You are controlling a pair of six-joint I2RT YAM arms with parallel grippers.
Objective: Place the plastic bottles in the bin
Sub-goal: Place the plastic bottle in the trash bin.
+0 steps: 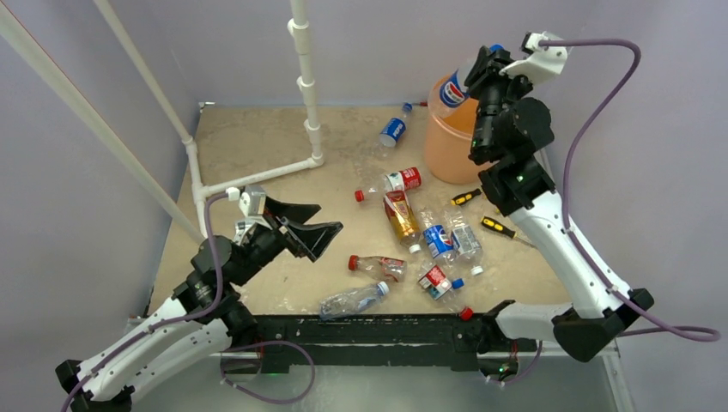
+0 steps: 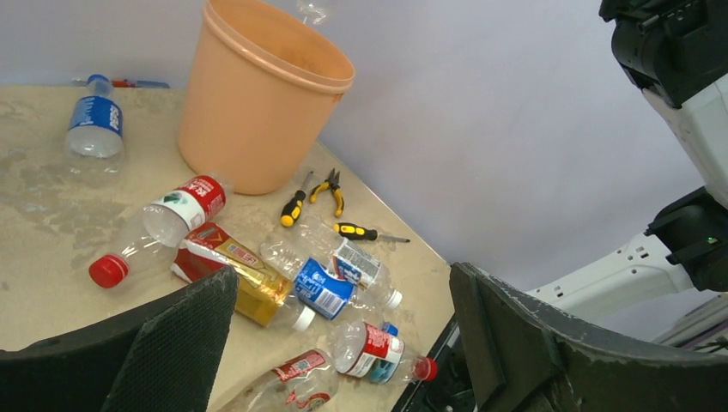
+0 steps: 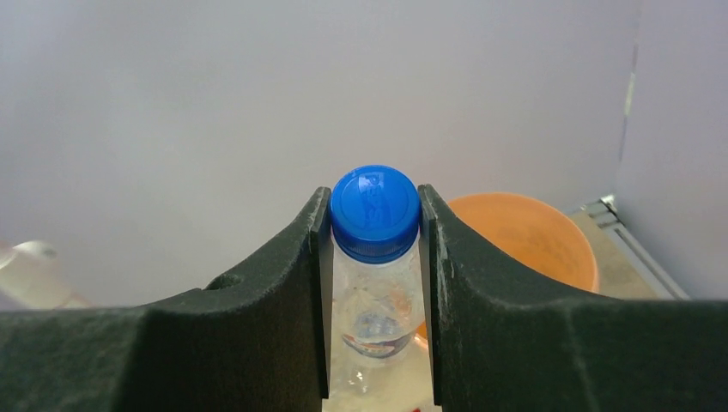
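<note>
My right gripper needs to tilt downward and go down into the orange bin's opening [image 1: 462, 118] [image 3: 528, 240] to let go of the bottle, because it is holding the bottle high above the bin's rim.
High at the back right, my right gripper [image 1: 482, 75] is shut on the neck of a blue-capped plastic bottle [image 3: 375, 292], its blue label [image 1: 452, 91] hanging over the orange bin [image 1: 446, 153]. The bin's open mouth [image 3: 532, 232] shows just beyond that bottle. My left gripper [image 1: 311, 225] stands open and empty above the table's left-middle, its jaws wide apart [image 2: 342, 275]. Several bottles lie on the table to its right: a red-labelled one [image 1: 401, 180], an amber one [image 1: 400, 219], a blue-labelled one [image 1: 437, 240], a red-capped one [image 1: 378, 266] and a clear one [image 1: 352, 300]. Another blue-labelled bottle [image 1: 393, 130] lies left of the bin.
Yellow-and-black pliers [image 1: 466, 196] and a screwdriver [image 1: 502, 229] lie between the bin and the bottle pile. A white pipe frame [image 1: 305, 86] stands at the back left of the table. Walls close the table in on three sides.
</note>
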